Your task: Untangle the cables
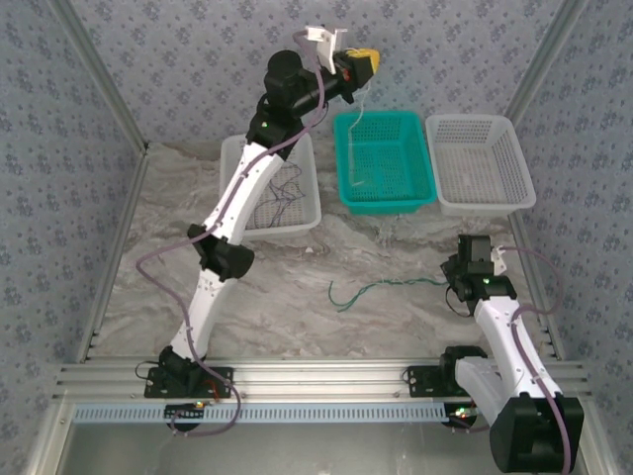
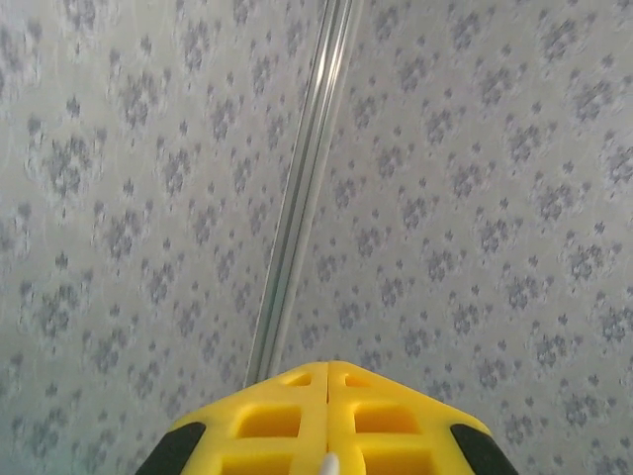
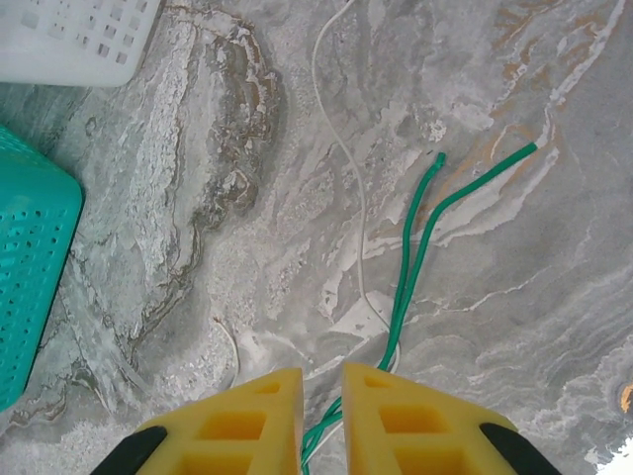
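Note:
The teal basket is below my left gripper and the pale whitish cable hangs inside, so my left gripper will next come down over the basket and let go of the cable.
My left gripper is raised high above the teal basket, its yellow fingers pressed together. It is shut on a pale whitish cable that hangs down into that basket. My right gripper is low over the marble table, jaws a little apart. A dark green cable and a thin pale cable lie on the table and run down through the gap between its fingers. In the top view the green cable stretches left from the right gripper. Dark purple cables lie in the left white basket.
An empty white basket stands to the right of the teal one. In the right wrist view the teal basket is at the left edge and a white basket at the top left. Patterned walls enclose the table.

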